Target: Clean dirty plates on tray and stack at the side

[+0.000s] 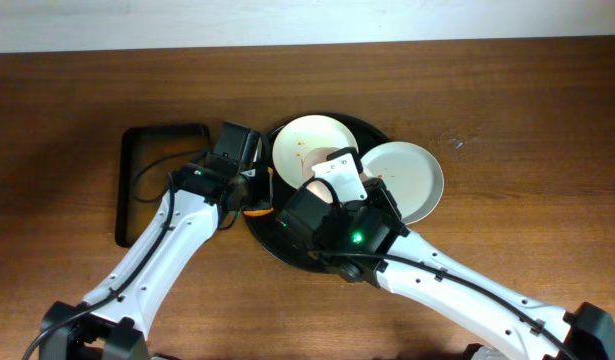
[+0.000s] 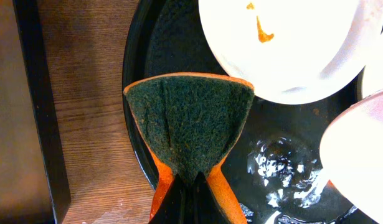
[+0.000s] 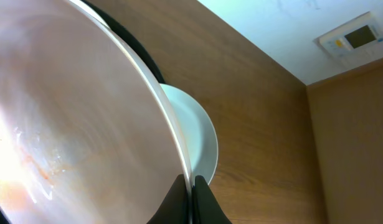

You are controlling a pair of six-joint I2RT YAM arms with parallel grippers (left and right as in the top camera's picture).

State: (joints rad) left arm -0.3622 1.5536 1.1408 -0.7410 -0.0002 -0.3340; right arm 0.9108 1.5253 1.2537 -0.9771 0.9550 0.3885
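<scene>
My right gripper should next turn to make the third plate level, then move the plate down and back onto the near part of the tray, which is free of plates.
The round black tray (image 1: 287, 243) lies mid-table. One white plate (image 1: 305, 140) with a red smear lies flat on its far part and also shows in the left wrist view (image 2: 303, 56). A second plate (image 1: 412, 175) lies at the tray's right edge, partly over the table. My right gripper (image 3: 191, 182) is shut on the rim of a third, smeared plate (image 3: 73, 112) and holds it tilted above the tray (image 1: 339, 165). My left gripper (image 2: 191, 202) is shut on a green and orange sponge (image 2: 188, 118) over the tray's left rim (image 2: 134, 93).
A smaller rectangular black tray (image 1: 122, 190) lies left of the round tray, and its rim shows in the left wrist view (image 2: 38, 106). Wet patches (image 2: 278, 168) glisten on the round tray's floor. Bare wooden table lies right of the plates (image 3: 266, 143).
</scene>
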